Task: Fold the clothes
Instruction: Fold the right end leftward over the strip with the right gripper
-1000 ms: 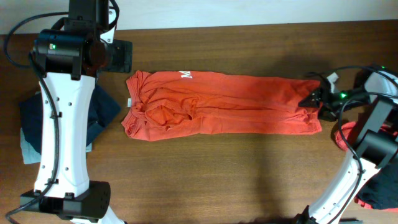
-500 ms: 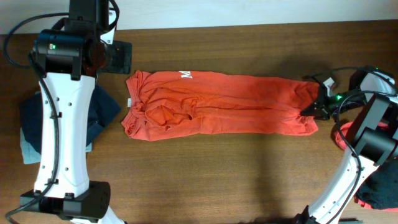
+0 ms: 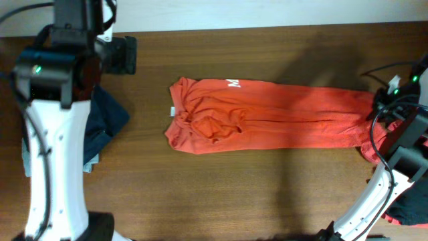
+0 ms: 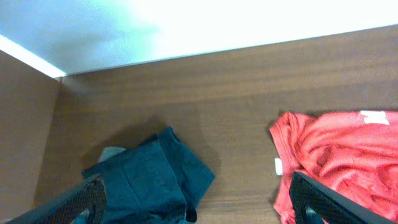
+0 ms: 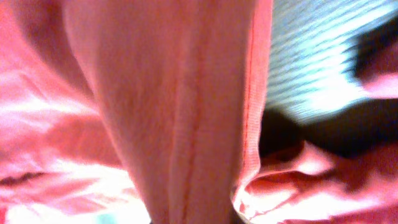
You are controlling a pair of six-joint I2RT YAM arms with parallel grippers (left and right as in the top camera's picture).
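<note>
Up and to the left in the overhead view, my right gripper will carry the held end over the bunched end (image 3: 202,118) to release it, since the T-shirt (image 3: 267,120) still lies in a long strip.
An orange-red T-shirt (image 3: 267,120) with white lettering lies stretched lengthwise across the table, bunched at its left end. My right gripper (image 3: 378,104) is shut on its right end; orange fabric (image 5: 180,124) fills the right wrist view and hides the fingers. High over the back left of the table, my left gripper (image 3: 124,55) stands open and holds nothing. In the left wrist view the left gripper (image 4: 196,214) hangs between a dark navy garment (image 4: 149,180) and the T-shirt's collar end (image 4: 329,155).
The dark navy clothes (image 3: 107,117) lie under the left arm, with a pale grey-green piece (image 3: 27,161) at the table's left edge. More red fabric (image 3: 371,150) and a dark pile (image 3: 408,207) sit at the right edge by the right arm's base.
The right gripper shut on the T-shirt's right end and pulled it to the right, so the whole shirt slid that way. The left arm shifted slightly left and its jaws widened a little.
</note>
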